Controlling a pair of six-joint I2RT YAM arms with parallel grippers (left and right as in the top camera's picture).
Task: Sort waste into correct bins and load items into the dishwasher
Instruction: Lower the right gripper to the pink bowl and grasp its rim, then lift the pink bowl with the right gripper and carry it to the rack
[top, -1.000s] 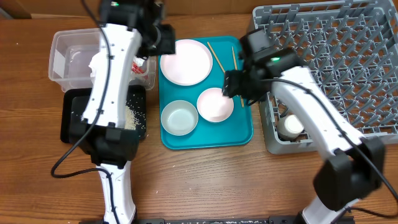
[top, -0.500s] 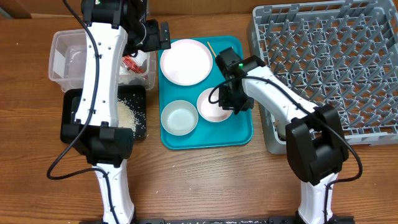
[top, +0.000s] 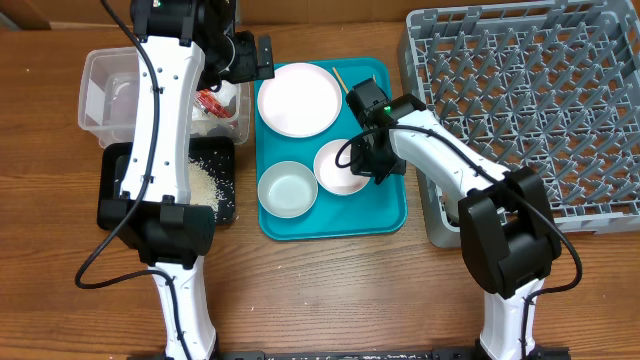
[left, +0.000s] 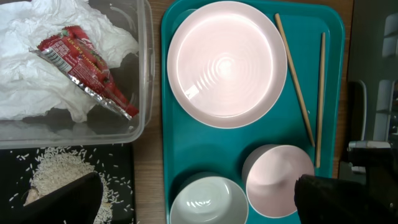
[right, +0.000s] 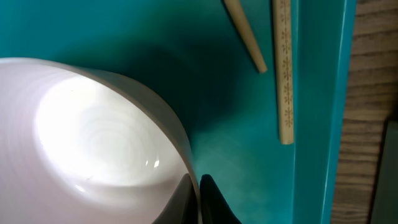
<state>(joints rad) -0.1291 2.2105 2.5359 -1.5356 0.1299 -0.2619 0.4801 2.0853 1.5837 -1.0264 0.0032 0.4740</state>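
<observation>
That corner is outward of my right gripper, beyond the tray's edge. My right gripper needs to rise outward and let go of the bowl in the dish rack's far tray-side corner (top: 444, 58).
My right gripper (top: 372, 166) is shut on the right rim of a small pink bowl (top: 341, 167) on the teal tray; the right wrist view shows its fingertips (right: 208, 190) pinching the bowl's (right: 93, 143) wall. My left gripper (left: 196, 196) hangs open and empty over the tray's left edge. A red wrapper (left: 84, 65) lies on a crumpled napkin (left: 37, 74) inside the clear tub (top: 95, 95). Rice (top: 212, 185) is scattered in the black tray (top: 108, 205). The large plate (top: 299, 99), a second bowl (top: 288, 189) and two chopsticks (left: 295, 81) rest on the teal tray.
The teal tray (top: 385, 215) sits between the bins and the grey dish rack (top: 520, 100) at the right. My left arm crosses over the tub and black tray. Bare wooden table lies along the front.
My right arm came down and its jaws closed on the bowl's rim. My left gripper opened wide and drew back; the wrapper now lies in the tub.
</observation>
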